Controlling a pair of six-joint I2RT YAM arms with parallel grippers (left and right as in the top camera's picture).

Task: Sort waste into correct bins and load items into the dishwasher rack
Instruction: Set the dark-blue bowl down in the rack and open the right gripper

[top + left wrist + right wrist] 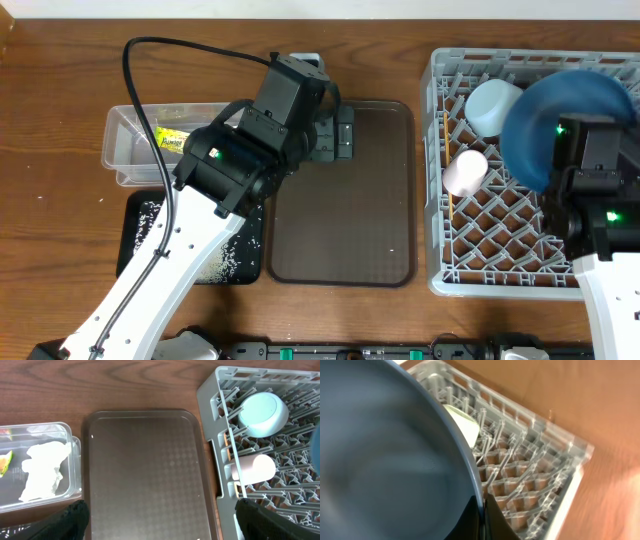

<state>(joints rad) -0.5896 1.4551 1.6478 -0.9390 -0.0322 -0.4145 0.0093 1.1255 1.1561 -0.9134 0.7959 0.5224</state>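
My right gripper swings outward next, turns and lowers the dark blue bowl (560, 110) on edge among the empty rack wires below the gripper to release it.
My right gripper (484, 510) is shut on the rim of the dark blue bowl (560, 110), holding it tilted over the grey dishwasher rack (440, 250). The dark blue bowl fills the left half of the right wrist view (385, 460). The pale blue-white bowl (490, 105) and the pink cup (465, 172) lie in the rack. Thin wooden chopsticks (446, 160) lie along its left side. My left gripper (167, 525) is open and empty above the brown tray. The clear tub (125, 150) holds the snack wrapper (172, 138) and the white tissue (42, 470). The black tray (135, 235) holds rice grains. I see a pale mint-green bowl partly hidden behind the dark blue bowl in the right wrist view.
The brown serving tray (345, 200) lies between the bins and the rack, with a speck or two on it. A few rice grains (235, 262) lie scattered on the black tray's right part. A black cable (135, 90) loops over the table's left side.
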